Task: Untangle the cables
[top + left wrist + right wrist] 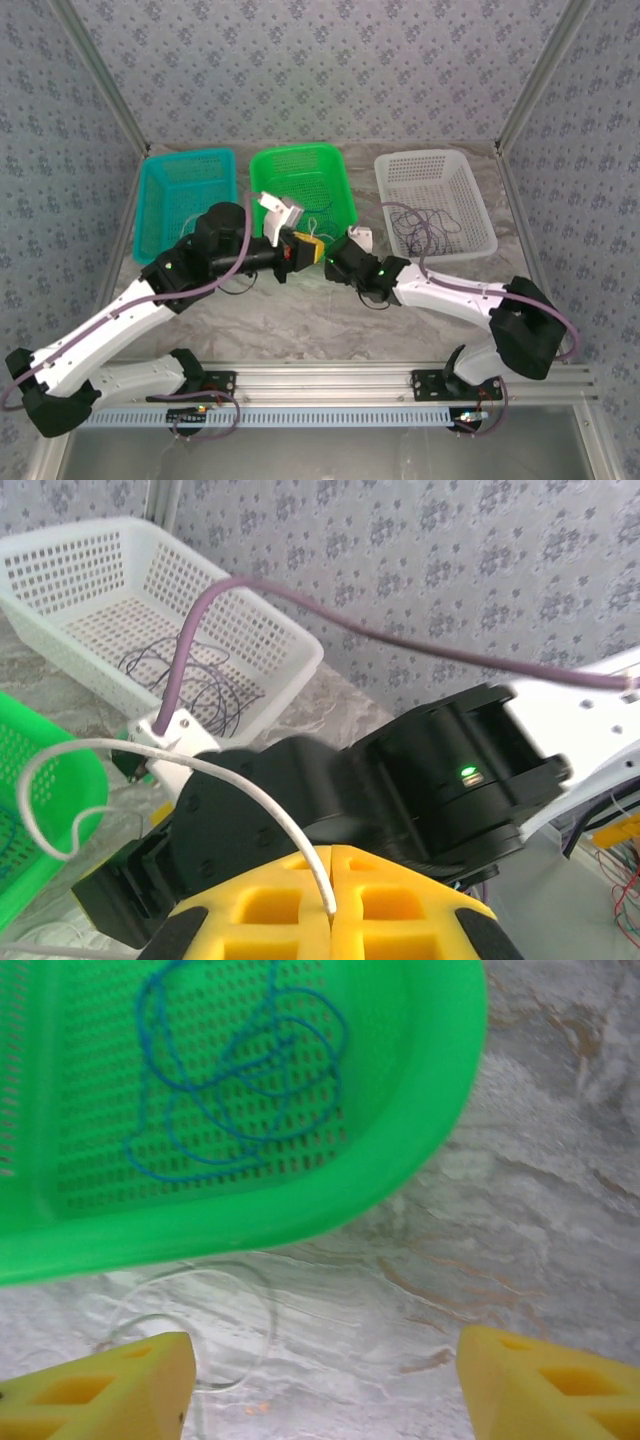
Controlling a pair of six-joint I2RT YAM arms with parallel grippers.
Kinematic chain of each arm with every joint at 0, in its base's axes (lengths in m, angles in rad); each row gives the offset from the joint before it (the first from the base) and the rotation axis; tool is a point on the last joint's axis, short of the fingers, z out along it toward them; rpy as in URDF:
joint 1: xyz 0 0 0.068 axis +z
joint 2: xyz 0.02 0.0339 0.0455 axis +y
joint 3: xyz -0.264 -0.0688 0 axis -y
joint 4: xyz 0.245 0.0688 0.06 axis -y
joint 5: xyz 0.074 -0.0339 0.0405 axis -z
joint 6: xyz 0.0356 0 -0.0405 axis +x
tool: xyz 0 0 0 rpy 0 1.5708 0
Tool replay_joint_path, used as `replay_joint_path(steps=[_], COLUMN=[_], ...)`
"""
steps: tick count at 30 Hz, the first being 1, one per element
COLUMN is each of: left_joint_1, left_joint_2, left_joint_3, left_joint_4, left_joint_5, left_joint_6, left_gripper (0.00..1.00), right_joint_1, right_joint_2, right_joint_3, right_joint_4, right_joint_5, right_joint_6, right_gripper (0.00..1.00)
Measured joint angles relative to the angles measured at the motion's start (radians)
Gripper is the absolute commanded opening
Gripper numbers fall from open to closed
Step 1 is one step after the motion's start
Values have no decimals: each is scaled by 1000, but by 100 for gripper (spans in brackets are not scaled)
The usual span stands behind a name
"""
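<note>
My left gripper is holding the whitish cable, and the blue and dark cables are in the green and white baskets. Next I should lift my left gripper and swing it toward the left edge of the green basket to let the whitish cable go.
My left gripper (331, 880) is shut on the end of the whitish cable (230, 780), pinched between its yellow fingers (270, 905). From there the cable arcs up and left toward the green basket (40, 810). On the marble table, a loop of the whitish cable (215, 1325) lies just in front of the green basket's rim (300, 1210). My right gripper (320, 1390) hangs open over it with nothing between its fingers, and the loop is near its left finger (120, 1390). The blue cable (235, 1080) lies coiled inside the green basket. The dark cable (425, 228) lies in the white basket (455, 165).
A teal basket (185, 165) stands at the back left, beside the green basket (300, 160). The two arms meet closely at the table's middle, the left gripper (305, 248) almost against the right wrist (350, 262). The right arm's black body (430, 780) is right in front of my left fingers.
</note>
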Motion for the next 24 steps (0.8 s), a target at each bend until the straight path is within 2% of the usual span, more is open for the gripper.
replay_joint_path(steps=[12, 19, 24], left_joint_1=[28, 29, 35], left_joint_2=[-126, -137, -135], left_joint_3=[180, 227, 278], left_joint_4=[-51, -113, -180], left_joint_5=[-91, -152, -236], left_joint_6=[63, 106, 156], left_gripper=[9, 11, 12], right_joint_1=[-8, -9, -10], right_joint_2=[43, 42, 42], right_joint_3=[8, -14, -60], right_joint_4=[-139, -149, -158], right_joint_5=[31, 34, 34], right_joint_6=[44, 57, 69], right_gripper=[64, 62, 62])
